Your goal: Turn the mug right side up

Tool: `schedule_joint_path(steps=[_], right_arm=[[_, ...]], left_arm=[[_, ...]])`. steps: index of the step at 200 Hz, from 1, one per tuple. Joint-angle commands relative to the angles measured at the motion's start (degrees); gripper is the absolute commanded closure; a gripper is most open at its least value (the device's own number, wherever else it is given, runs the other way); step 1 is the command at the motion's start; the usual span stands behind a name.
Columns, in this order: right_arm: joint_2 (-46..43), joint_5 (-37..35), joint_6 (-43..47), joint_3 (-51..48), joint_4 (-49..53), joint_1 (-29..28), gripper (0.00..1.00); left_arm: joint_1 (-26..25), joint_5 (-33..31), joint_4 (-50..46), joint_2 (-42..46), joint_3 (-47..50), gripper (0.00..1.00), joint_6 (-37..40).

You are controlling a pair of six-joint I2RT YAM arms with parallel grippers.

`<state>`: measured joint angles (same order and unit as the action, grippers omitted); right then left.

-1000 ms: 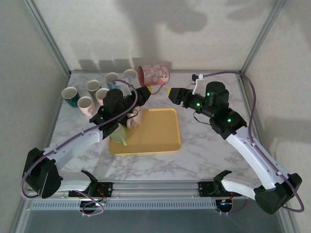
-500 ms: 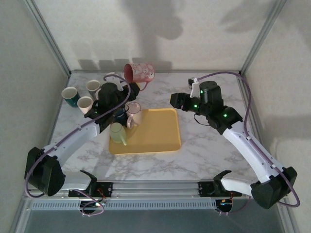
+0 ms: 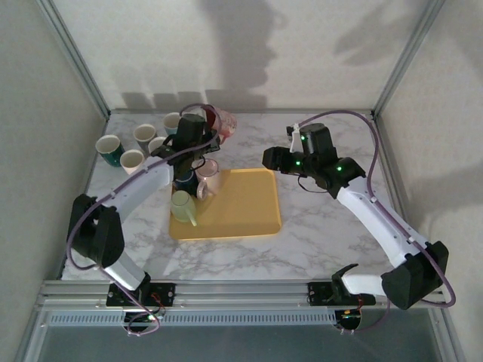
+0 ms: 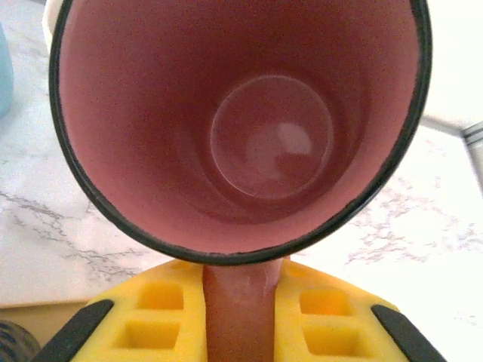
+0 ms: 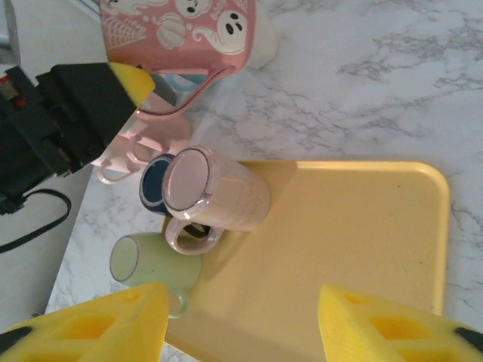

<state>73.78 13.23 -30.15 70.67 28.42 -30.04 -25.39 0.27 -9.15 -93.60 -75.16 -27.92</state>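
Note:
My left gripper should next go down and let go of the pink mug on the bare marble behind the tray, as the mug still hangs above that empty spot.
The pink mug (image 4: 249,143) with white ghost prints (image 5: 181,26) hangs above the marble at the back of the table, behind the tray's far left corner. My left gripper (image 4: 240,302) is shut on its handle, which runs between the yellow fingers. The mug's mouth faces the left wrist camera, showing its pink inside. From above, the mug (image 3: 223,121) peeks out behind the left gripper (image 3: 205,136). My right gripper (image 3: 270,158) hovers open over the tray's far right corner, nothing between its fingers (image 5: 98,324).
A yellow tray (image 3: 241,215) lies mid-table. At its left end lie a pale pink mug (image 5: 219,192), a green mug (image 5: 151,264) and a dark blue mug (image 5: 155,185). Several more mugs (image 3: 132,161) stand at the back left. Side walls fence the table.
The left arm has swung the pink mug leftward and down, its mouth still facing the wrist. The right gripper has pulled back slightly and stays open.

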Motion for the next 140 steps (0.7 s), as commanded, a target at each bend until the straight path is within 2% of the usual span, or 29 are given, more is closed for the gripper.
schedule_joint_path(steps=[1,54,140], right_arm=[[0.65,-0.49,0.95,2.08,1.83,0.48,0.44],[2.64,-0.64,1.89,2.01,2.95,1.02,0.43],[4.88,0.48,2.11,1.73,3.52,2.96,0.42]], left_arm=[[0.16,-4.22,0.62,-2.29,-6.65,1.00,3.60],[-0.32,-12.24,-7.01,-13.35,-16.31,1.00,5.97],[-0.57,-12.41,-9.76,-23.09,-23.44,1.00,8.84]])
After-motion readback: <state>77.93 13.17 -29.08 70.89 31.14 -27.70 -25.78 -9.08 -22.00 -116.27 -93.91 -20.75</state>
